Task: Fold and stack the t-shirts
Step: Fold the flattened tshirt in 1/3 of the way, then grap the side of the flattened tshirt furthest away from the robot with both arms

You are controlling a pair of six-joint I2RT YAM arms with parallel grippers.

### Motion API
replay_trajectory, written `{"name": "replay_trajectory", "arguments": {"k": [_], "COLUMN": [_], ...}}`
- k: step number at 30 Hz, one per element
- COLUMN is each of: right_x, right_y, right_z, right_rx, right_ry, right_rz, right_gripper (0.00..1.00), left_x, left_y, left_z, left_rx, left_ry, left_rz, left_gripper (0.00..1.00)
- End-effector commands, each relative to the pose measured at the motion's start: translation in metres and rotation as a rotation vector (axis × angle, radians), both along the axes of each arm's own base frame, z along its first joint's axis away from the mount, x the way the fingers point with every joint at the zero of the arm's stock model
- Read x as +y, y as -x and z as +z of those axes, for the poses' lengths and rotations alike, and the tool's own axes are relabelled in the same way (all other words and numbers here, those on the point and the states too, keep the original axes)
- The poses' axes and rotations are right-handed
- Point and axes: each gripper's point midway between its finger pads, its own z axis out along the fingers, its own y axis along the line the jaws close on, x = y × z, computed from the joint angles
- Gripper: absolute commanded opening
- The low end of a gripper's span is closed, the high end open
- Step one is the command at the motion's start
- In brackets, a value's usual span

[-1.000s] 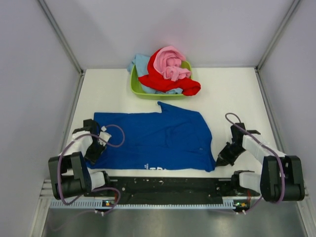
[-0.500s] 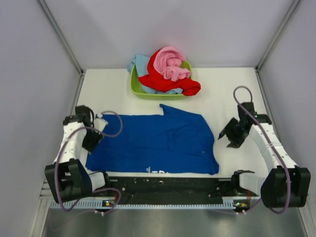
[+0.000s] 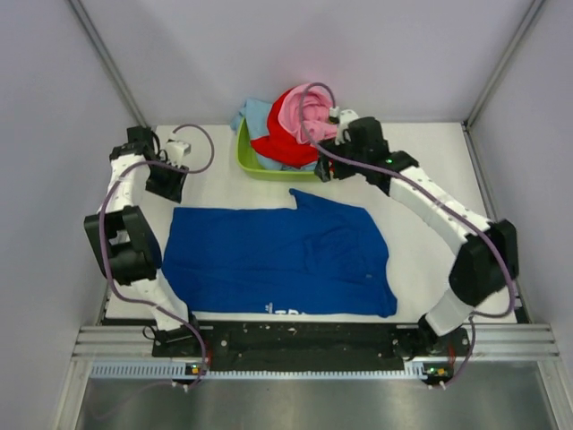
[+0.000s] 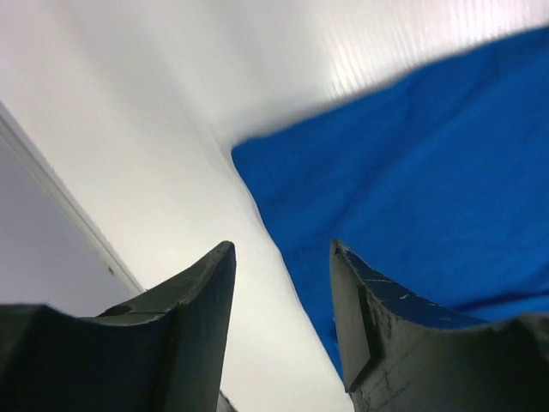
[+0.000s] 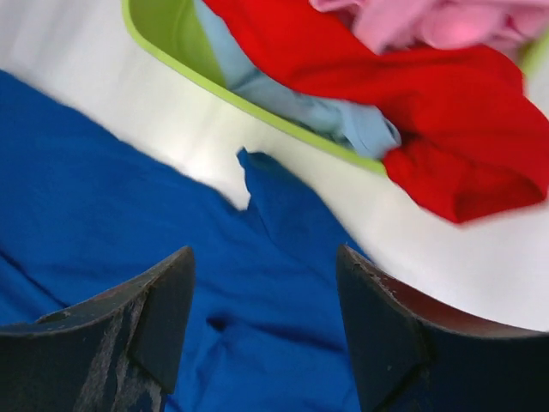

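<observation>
Next, my left gripper lowers its open fingers to the tabletop on both sides of the cloth's tip. The blue shirt's far corner (image 3: pixel 176 212) (image 4: pixel 247 158) lies flat below it.
A royal blue t-shirt (image 3: pixel 277 260) lies spread flat on the white table. Its far left corner (image 4: pixel 412 163) shows in the left wrist view. My left gripper (image 3: pixel 168 188) (image 4: pixel 281 245) hovers open and empty just above that corner. My right gripper (image 3: pixel 324 172) (image 5: pixel 266 250) hangs open and empty over the shirt's far edge (image 5: pixel 129 189), beside the tub. A red t-shirt (image 3: pixel 291 148) (image 5: pixel 386 77), a pink one (image 3: pixel 304 112) (image 5: pixel 429 17) and a light blue one (image 3: pixel 252 115) (image 5: pixel 317 107) are piled in the tub.
The lime green tub (image 3: pixel 246 161) (image 5: pixel 171 43) stands at the back middle of the table, just beyond the blue shirt. White walls close in the left, right and back sides. A black rail (image 3: pixel 304 336) runs along the near edge.
Both arms have swung from the shirt's near corners to its far edge. The right gripper has opened and let go of the near right corner. The shirt now lies flatter.
</observation>
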Motion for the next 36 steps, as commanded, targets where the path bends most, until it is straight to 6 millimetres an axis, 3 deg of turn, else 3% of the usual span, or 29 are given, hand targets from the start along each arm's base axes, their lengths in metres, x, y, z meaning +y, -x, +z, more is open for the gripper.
{"name": "replay_trajectory", "arguments": {"k": [1,5,11,19,24,30,32,34,36], "right_x": [0.051,0.079,0.097,0.104,0.105,0.102,0.104,0.107,0.107], "right_y": [-0.034,-0.045,-0.063,-0.078,-0.081,-0.088,-0.090,-0.087,-0.082], "right_z": [-0.022,-0.060,-0.113,-0.146,-0.164,-0.169,-0.165,-0.157,-0.146], "right_rx": [-0.059,-0.048,-0.036,-0.079,-0.066,-0.076,-0.083,-0.080,-0.074], "right_ry": [0.116,0.220,0.347,0.478,0.513,0.547,0.538,0.511,0.476], "right_rz": [0.133,0.141,0.096,0.111,0.124,0.105,0.103,0.107,0.098], "right_gripper": [0.64,0.56,0.57,0.61,0.57,0.34,0.21,0.05,0.00], "left_x": [0.014,0.026,0.030,0.029,0.023,0.014,0.011,0.004,-0.004], "left_y": [-0.034,-0.045,-0.053,-0.060,-0.057,-0.043,-0.041,-0.037,-0.029], "left_z": [-0.002,-0.031,-0.060,-0.088,-0.102,-0.103,-0.103,-0.103,-0.099], "left_rx": [-0.048,-0.004,0.050,0.104,0.162,0.206,0.203,0.215,0.236], "left_ry": [0.025,0.012,0.032,0.058,0.101,0.141,0.153,0.183,0.222], "left_rz": [0.044,0.060,0.067,0.069,0.065,0.017,0.003,-0.018,-0.041], "left_gripper": [0.54,0.59,0.59,0.59,0.57,0.53,0.47,0.35,0.20]}}
